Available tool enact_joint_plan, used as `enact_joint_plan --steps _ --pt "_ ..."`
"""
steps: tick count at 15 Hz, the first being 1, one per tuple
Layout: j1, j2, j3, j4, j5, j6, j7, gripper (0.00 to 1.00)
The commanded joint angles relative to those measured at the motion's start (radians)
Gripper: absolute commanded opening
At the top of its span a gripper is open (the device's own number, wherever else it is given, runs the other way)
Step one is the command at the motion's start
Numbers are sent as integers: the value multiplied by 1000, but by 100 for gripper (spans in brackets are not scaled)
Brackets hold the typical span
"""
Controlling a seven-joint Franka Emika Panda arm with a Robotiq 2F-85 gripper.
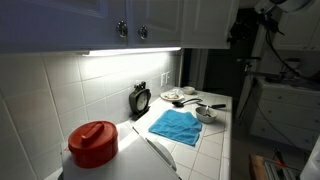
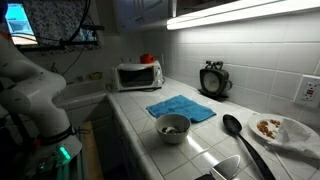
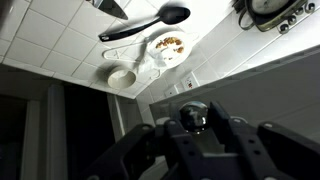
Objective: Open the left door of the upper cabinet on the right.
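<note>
My gripper should swing away from the upper cabinet, toward the toaster oven's side, to pull the door open, and then let go, because the round knob (image 3: 190, 115) is between its fingers.
In the wrist view, which is upside down, my gripper (image 3: 196, 121) has its dark fingers on either side of a small round silver knob (image 3: 190, 115) and looks shut on it. The knob sits near the lower corner of the left door (image 3: 262, 88), a pale flat panel. In an exterior view the arm's dark end (image 1: 243, 25) is up against the white upper cabinet (image 1: 208, 20) at the top right, past the bluish doors with paired knobs (image 1: 131, 31). I cannot tell whether the door is ajar.
On the counter are a blue cloth (image 2: 180, 107), a bowl (image 2: 172, 127), a black ladle (image 2: 240, 135), a plate of food (image 2: 282, 130), a round timer (image 2: 212, 80), a toaster oven (image 2: 138, 75) and a red-lidded container (image 1: 93, 143). The robot's white base (image 2: 35, 95) stands beside the counter.
</note>
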Motion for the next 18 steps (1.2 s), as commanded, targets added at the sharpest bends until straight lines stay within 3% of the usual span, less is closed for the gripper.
enact_joint_plan --steps 1,10,17,18 --pt "71 -129 56 -56 67 -58 93 10" --pt "69 -300 86 -180 74 -87 121 10" --pt "60 -447 149 -270 46 -133 125 10" --pt "72 -474 157 -281 43 -154 107 60"
